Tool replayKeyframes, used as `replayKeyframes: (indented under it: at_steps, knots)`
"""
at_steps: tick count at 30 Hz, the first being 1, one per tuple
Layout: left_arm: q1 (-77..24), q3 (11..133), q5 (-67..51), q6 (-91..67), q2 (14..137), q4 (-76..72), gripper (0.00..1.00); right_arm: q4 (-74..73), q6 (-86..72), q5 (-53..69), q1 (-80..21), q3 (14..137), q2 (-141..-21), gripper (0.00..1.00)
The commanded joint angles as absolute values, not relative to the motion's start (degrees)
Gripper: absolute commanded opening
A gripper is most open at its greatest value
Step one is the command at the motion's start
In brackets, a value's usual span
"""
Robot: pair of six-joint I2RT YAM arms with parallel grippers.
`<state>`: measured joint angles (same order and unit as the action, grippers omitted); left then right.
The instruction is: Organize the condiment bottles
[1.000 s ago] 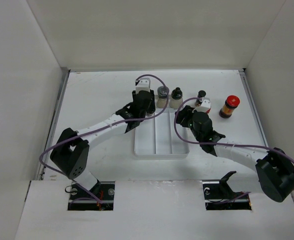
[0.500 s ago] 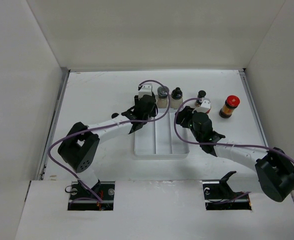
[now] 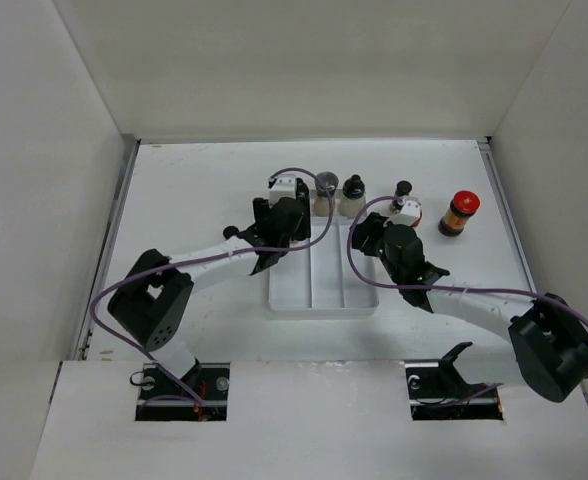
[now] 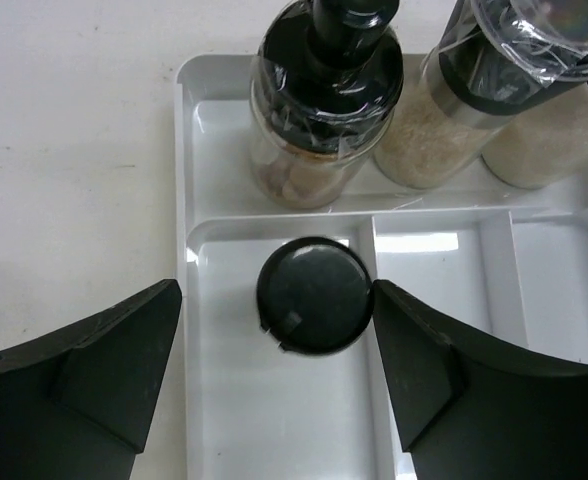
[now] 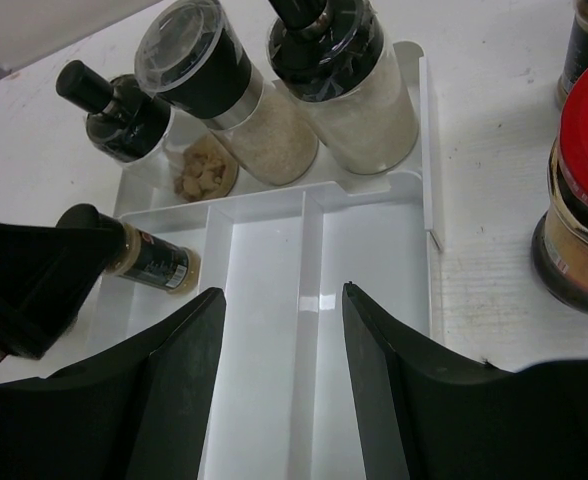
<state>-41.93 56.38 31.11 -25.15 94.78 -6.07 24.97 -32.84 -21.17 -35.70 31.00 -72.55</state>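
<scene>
The vial [image 5: 149,258] stays in place as my left gripper lifts off it next, then shifts left in the top view to lower onto another black cap outside the tray.
A slim dark vial with a black cap [image 4: 314,295] stands in the left compartment of the white tray [image 4: 189,180]. My left gripper [image 4: 276,295] hangs open over it, one jaw on each side. The right fingertip [image 4: 389,310] sits at the cap's edge and the left one is well clear. The right wrist view shows the same vial [image 5: 149,258]. In the tray's back compartment stand a black-topped bottle [image 4: 324,95] and two tan shakers [image 4: 469,120]. My right gripper [image 5: 282,295] is open and empty above the tray's middle divider [image 5: 309,300].
A red-capped orange-brown jar [image 3: 460,212] and a small dark black-capped bottle [image 3: 404,192] stand on the table to the right of the tray [image 3: 324,300]. White walls enclose the table on three sides. The right arm [image 3: 474,300] lies along the tray's right side.
My left gripper moved down and opened above the slim vial in the left compartment. The right arm has not moved.
</scene>
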Motion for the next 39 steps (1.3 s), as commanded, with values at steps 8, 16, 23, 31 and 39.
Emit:
replayKeyframes:
  at_steps: [8, 16, 23, 31, 39]
  knots:
    - [-37.23, 47.29, 36.91, -26.19, 70.67, 0.33, 0.76, 28.83, -33.40, -21.09, -35.64, 31.73, -72.95, 0.58]
    - [-29.75, 43.51, 35.33, -29.97, 72.15, 3.87, 0.75, 29.70, -32.79, -21.09, -35.90, 31.03, -71.20, 0.53]
    - [-28.78, 43.60, 34.89, -29.97, 76.55, 1.67, 0.68, 30.41, -30.94, -21.27, -36.60, 30.76, -69.61, 0.27]
    - [-29.04, 43.50, 35.59, -29.62, 78.58, 0.96, 0.39, 30.41, -30.94, -21.44, -36.60, 30.94, -70.31, 0.41]
    - [-32.55, 45.52, 35.25, -29.18, 68.22, 6.32, 0.28, 30.67, -31.82, -21.62, -36.60, 30.50, -70.22, 0.69]
